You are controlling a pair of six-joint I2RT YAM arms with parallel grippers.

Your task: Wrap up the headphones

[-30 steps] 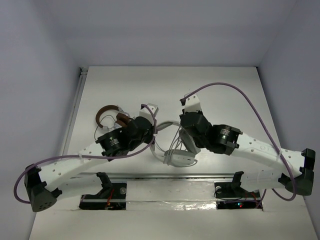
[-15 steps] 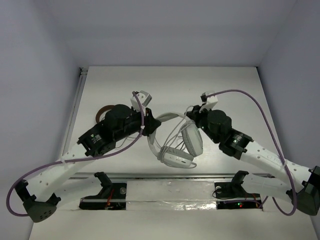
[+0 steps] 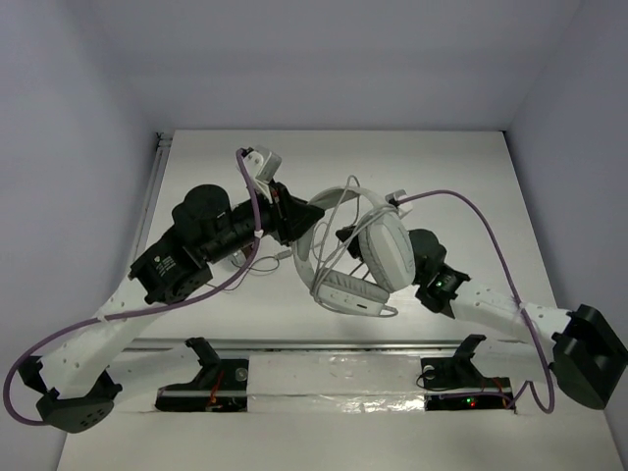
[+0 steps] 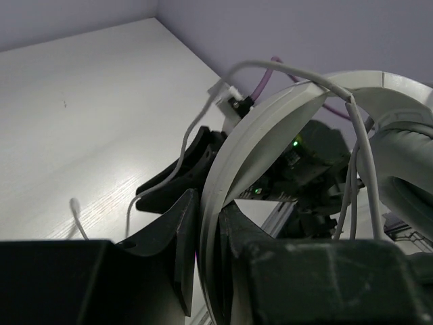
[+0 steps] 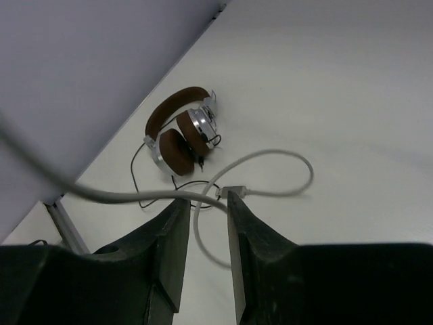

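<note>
A strand of the cable (image 3: 339,208) runs across my fingers. My right gripper will next open wider beside the upper earcup and move around that strand.
The white and light-grey headphones (image 3: 385,251) hang tilted above the table's middle, one earcup high, the other (image 3: 349,293) lower. My left gripper (image 3: 297,224) is shut on their headband (image 4: 233,156), which runs up between its jaws (image 4: 210,211). The thin grey cable (image 3: 339,208) loops loosely over the band and earcups. My right gripper (image 3: 345,238) sits just left of the upper earcup, partly hidden by it. Its jaws (image 5: 205,203) stand apart, with a strand of the cable (image 5: 122,196) crossing at their tips and not gripped. More cable and an inline piece (image 5: 233,191) lie on the table below.
Small brown-banded headphones (image 5: 181,130) with silver cups and a thin black lead lie on the table near the left wall, largely under my left arm in the top view. A metal rail (image 3: 324,348) runs along the near edge.
My left arm has risen, carrying the headphones higher above the table, and my right gripper has sunk a little. My right gripper's jaws have parted, and the cable strand now lies loose at their tips.
</note>
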